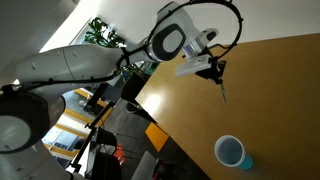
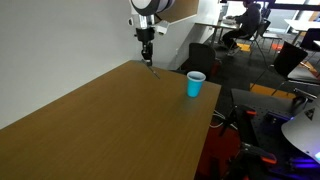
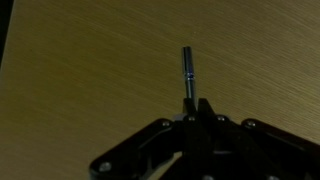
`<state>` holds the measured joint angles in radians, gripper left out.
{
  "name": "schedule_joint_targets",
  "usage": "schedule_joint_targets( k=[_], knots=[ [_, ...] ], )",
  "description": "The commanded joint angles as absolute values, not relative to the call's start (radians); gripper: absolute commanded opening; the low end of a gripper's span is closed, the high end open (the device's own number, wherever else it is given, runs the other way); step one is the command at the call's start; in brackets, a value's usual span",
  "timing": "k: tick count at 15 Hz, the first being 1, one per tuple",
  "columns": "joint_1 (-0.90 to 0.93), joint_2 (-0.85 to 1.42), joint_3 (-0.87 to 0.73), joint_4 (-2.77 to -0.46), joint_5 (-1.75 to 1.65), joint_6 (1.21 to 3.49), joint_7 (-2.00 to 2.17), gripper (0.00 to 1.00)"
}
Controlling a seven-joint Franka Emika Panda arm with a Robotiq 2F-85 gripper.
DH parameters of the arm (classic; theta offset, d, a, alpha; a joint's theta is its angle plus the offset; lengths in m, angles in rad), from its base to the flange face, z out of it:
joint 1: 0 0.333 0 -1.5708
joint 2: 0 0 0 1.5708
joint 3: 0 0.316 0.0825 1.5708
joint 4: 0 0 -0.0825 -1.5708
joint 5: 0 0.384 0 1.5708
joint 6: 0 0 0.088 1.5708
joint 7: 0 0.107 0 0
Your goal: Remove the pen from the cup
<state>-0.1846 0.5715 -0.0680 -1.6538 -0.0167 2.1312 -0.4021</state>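
Note:
The robot's gripper will next move down toward the bare wood below and let go of the pen (image 1: 222,90), because the pen already hangs well clear of the light-blue cup.
My gripper (image 1: 216,70) is shut on the pen (image 1: 222,90), a thin dark stick that hangs down from the fingertips above the wooden table (image 1: 270,110). In the wrist view the pen (image 3: 187,72) sticks out past the closed jaws (image 3: 197,103) over bare wood. The light-blue cup (image 1: 232,152) stands upright near the table's edge, well away from the gripper. In an exterior view the cup (image 2: 195,84) is to the right of the gripper (image 2: 147,52) and pen (image 2: 150,64). The cup's inside looks empty.
The table edge (image 1: 170,130) drops off beside the cup. Past it are office chairs (image 2: 205,55), desks and a person (image 2: 245,20) in the background. A plant (image 1: 105,35) stands behind the arm. A white wall (image 2: 50,50) runs along the table.

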Motion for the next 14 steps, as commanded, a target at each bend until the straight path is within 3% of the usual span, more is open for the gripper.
schedule_joint_targets(
  k=[1, 14],
  knots=[
    [-0.171, 0.614, -0.06, -1.578, -0.045, 2.067, -0.362, 0.02],
    [-0.147, 0.776, -0.054, -1.48, -0.051, 2.049, -0.34, 0.02]
  ],
)
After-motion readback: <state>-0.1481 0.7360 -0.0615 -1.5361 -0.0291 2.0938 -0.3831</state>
